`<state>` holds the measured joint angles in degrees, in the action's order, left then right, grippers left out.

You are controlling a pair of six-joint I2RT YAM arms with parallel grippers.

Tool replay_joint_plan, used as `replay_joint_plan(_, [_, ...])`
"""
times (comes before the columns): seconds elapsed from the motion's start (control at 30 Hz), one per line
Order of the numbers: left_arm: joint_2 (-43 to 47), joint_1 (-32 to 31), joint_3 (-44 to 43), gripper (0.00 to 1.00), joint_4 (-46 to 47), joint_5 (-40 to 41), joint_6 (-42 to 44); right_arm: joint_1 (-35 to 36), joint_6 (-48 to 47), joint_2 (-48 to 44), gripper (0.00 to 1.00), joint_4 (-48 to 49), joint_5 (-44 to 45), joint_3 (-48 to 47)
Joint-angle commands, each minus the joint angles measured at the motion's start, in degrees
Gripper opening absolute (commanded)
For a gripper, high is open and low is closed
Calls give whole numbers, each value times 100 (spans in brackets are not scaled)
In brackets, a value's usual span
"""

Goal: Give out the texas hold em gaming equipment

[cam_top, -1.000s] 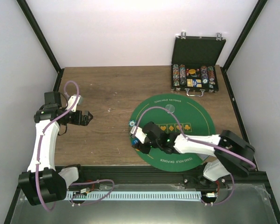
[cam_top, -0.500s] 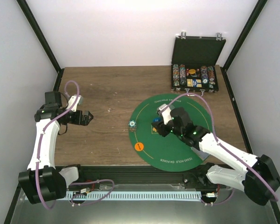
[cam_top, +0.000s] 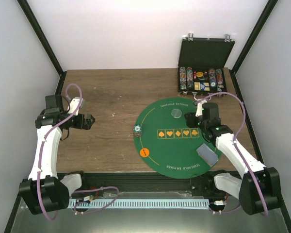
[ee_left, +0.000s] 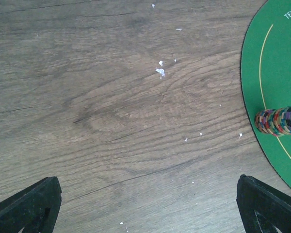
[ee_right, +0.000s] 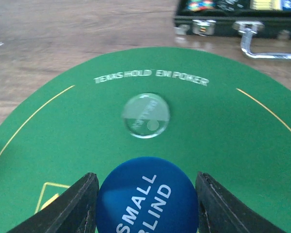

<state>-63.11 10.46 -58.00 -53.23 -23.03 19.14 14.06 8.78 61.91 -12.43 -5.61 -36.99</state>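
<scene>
Next, my right gripper moves to the right in the top view and down onto the bare felt inside the yellow curve opposite the chip stack point(cam_top: 137, 129).
My right gripper point(ee_right: 145, 191) is shut on a blue disc point(ee_right: 146, 204) marked SMALL BLIND, held by its edges just above the green mat point(ee_right: 233, 145). Just beyond it a clear grey disc point(ee_right: 146, 115) lies flat on the felt. From above, the right gripper point(cam_top: 191, 120) hovers right of that grey disc point(cam_top: 176, 113). An orange disc point(cam_top: 144, 152) and a striped chip stack point(cam_top: 137, 129) sit at the mat's left edge. Grey-blue cards point(cam_top: 207, 153) lie at the mat's near right. My left gripper point(cam_top: 89, 120) stands open over bare wood, left of the chip stack point(ee_left: 278, 120).
The open black case point(cam_top: 202, 80) with rows of chips stands behind the mat at the back right, its metal handle point(ee_right: 262, 46) near the mat's far rim. White crumbs point(ee_left: 160, 72) dot the wooden table point(cam_top: 111, 97). Walls close in both sides.
The right arm swung from the mat's left edge across to its far right with the blue disc. The orange disc now shows at the left edge. The left arm stayed put.
</scene>
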Motion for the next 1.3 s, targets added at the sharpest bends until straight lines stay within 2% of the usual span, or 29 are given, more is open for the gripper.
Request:
replay_joint_plan(0.0, [31, -15, 19, 99, 55, 137, -91, -719, 421, 237, 36, 204, 4, 177])
replay_joint_plan(0.33, [34, -16, -23, 100, -29, 109, 24, -1875, 510, 1082, 36, 319, 306, 248])
replay_joint_plan(0.7, [47, -17, -194, 100, -170, 12, 239, -2074, 559, 1765, 38, 12, 541, -84])
replay_joint_plan(0.77, [24, -18, -194, 100, -170, 2, 271, -2099, 555, 1843, 43, -9, 605, -120])
replay_joint_plan(0.87, [-19, -17, -201, 99, -170, -15, 271, -2101, 541, 1889, 64, -31, 626, -156])
replay_joint_plan(0.9, [-40, -13, -211, 100, -181, -11, 261, -2101, 533, 1888, 74, -32, 596, -150])
replay_joint_plan(0.97, [-39, -15, -235, 99, -211, -7, 255, -2101, 529, 1838, 86, -51, 528, -144])
replay_joint_plan(1.03, [-7, -13, -241, 100, -245, -24, 263, -2101, 509, 1741, 91, -120, 382, -177])
replay_joint_plan(1.13, [59, -18, -215, 100, -259, -113, 302, -2008, 454, 1433, 92, -351, 164, -398])
replay_joint_plan(1.2, [37, -14, -239, 100, -239, -160, 292, -1553, 342, 1108, 91, -453, 1, -504])
replay_joint_plan(1.27, [-30, -17, -333, 100, -267, -187, 242, -688, 76, 767, 91, -568, -163, -604])
